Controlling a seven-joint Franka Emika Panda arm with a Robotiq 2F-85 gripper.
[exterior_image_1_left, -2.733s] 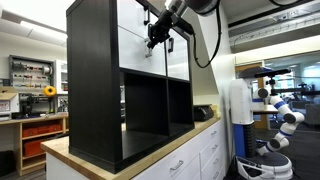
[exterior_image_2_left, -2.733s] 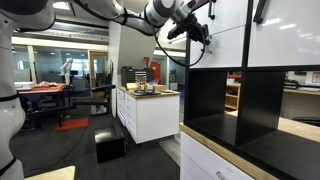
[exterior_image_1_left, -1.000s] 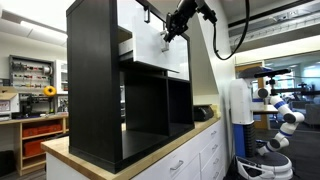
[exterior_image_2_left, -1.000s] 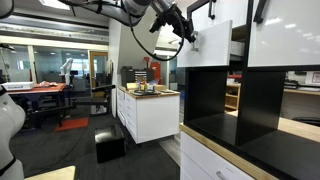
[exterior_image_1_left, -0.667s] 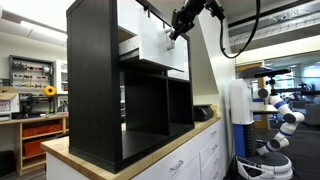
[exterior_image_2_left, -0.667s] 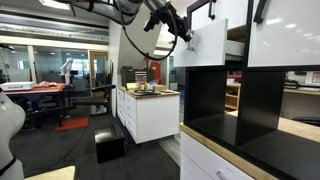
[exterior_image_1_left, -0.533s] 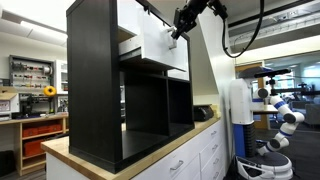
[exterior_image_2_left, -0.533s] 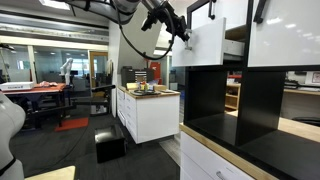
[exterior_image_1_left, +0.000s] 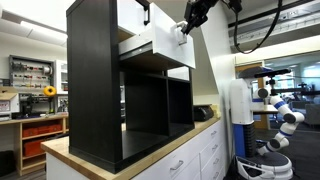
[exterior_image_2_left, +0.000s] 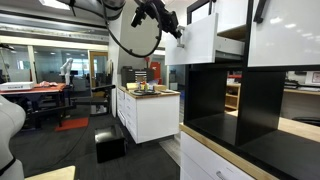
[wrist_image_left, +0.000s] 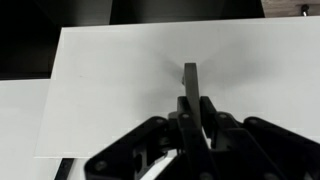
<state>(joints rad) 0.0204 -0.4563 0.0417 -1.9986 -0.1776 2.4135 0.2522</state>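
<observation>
My gripper is holding the silver handle between its fingers and should pull farther away from the black shelf unit, since the drawer is still partly inside. Then it should let go of the handle.
A tall black shelf unit stands on a wood-topped counter and holds white drawers in its upper row. One white drawer sticks out of the unit, its front well ahead of the neighbouring fronts. My gripper is at that front in both exterior views, with the arm reaching in from above. In the wrist view the gripper is shut on the thin silver handle, which stands upright on the white drawer front.
The counter has white cabinets below it. The lower cubbies of the shelf are open and dark. A white robot stands at the side. A white island and a black box on the floor sit farther back.
The drawer has slid out of the shelf unit, from flush to well extended. My gripper has moved back toward my base with it, still shut on the handle.
</observation>
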